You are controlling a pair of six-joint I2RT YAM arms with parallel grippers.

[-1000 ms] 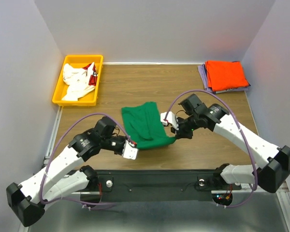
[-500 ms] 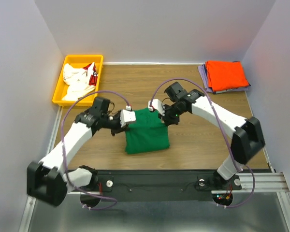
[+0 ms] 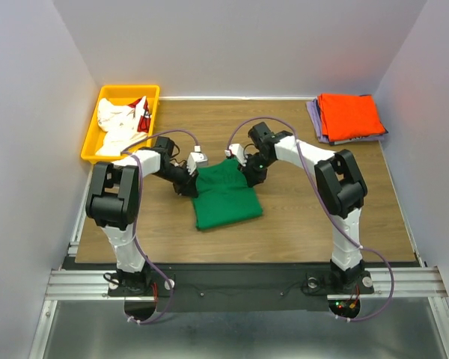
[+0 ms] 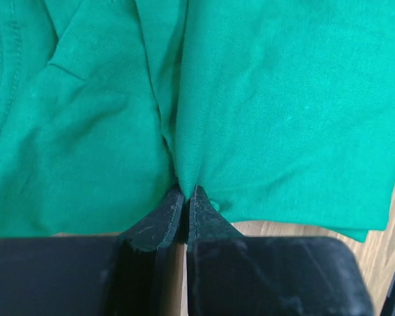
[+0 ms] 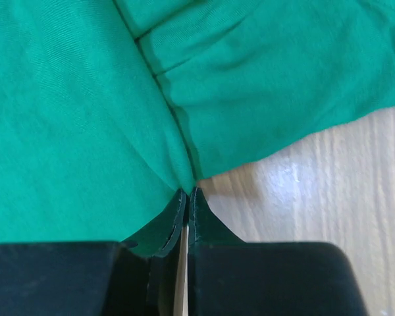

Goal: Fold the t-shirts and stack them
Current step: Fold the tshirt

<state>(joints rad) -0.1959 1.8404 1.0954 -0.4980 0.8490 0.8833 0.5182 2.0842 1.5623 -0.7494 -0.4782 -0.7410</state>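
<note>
My left gripper draws back next, dragging the green t-shirt (image 3: 224,194) toward the bare near part of the table, which lies back from my gripper, and releases.
The bright green t-shirt (image 3: 224,194) lies folded in the middle of the table. My left gripper (image 3: 193,182) is shut on its far left corner; in the left wrist view the gripper (image 4: 186,192) pinches a fold of the green t-shirt (image 4: 263,99). My right gripper (image 3: 248,175) is shut on its far right corner; in the right wrist view the gripper (image 5: 187,193) pinches the green t-shirt (image 5: 72,118) at its edge. The orange t-shirt (image 3: 349,115) lies folded on the pale lavender t-shirt (image 3: 315,118) at the back right. White t-shirts with red (image 3: 121,124) lie in the bin.
A yellow plastic bin (image 3: 92,137) stands at the back left. The wooden table (image 3: 314,217) shows bare wood around the green shirt. Grey walls close in the left, back and right sides. A metal rail runs along the near edge.
Both grippers have carried the near edge of the green shirt away from the arm bases to the far side, folding it over. The shirt is now a smaller, neater rectangle.
</note>
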